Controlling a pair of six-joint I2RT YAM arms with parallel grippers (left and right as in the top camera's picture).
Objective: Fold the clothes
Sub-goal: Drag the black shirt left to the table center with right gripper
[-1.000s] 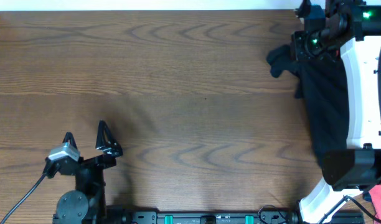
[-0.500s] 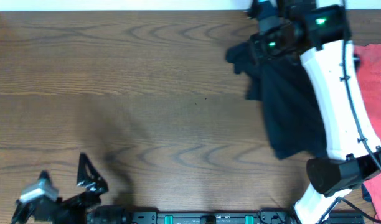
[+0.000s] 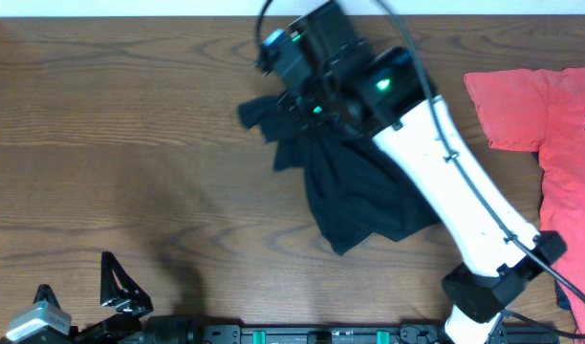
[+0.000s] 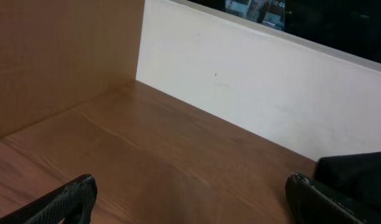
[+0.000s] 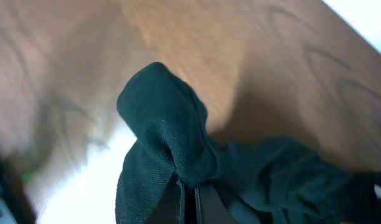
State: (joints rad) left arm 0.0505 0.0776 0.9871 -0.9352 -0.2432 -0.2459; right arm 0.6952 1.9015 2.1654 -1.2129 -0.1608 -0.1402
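Note:
The bunched end in my right gripper will next go back and to the left in the overhead view, and I will let go of it there, since clear wood lies there.
The clothes (image 3: 359,196) are a black garment, bunched at the top and trailing down over the wooden table (image 3: 130,124) in the middle. My right gripper (image 3: 285,107) is shut on the bunched upper end, at the far middle of the table under its white arm. In the right wrist view the fingertips (image 5: 206,199) pinch a fold of the dark fabric (image 5: 172,137), with the right gripper (image 5: 192,193) shut on it. At the near left edge my left gripper (image 3: 75,279) stands open, far from the clothes. Its view shows wide-apart fingers (image 4: 72,196) with bare wood between, left gripper (image 4: 193,202).
A red-orange T-shirt (image 3: 536,124) with white lettering lies at the right side of the table. A pale wall (image 4: 253,87) runs along the table's far edge, with a wooden panel (image 4: 53,56) at the left.
My right arm has swung left, dragging the black garment from the far right to the table's middle and uncovering the red T-shirt. The left arm has drawn back toward the near edge.

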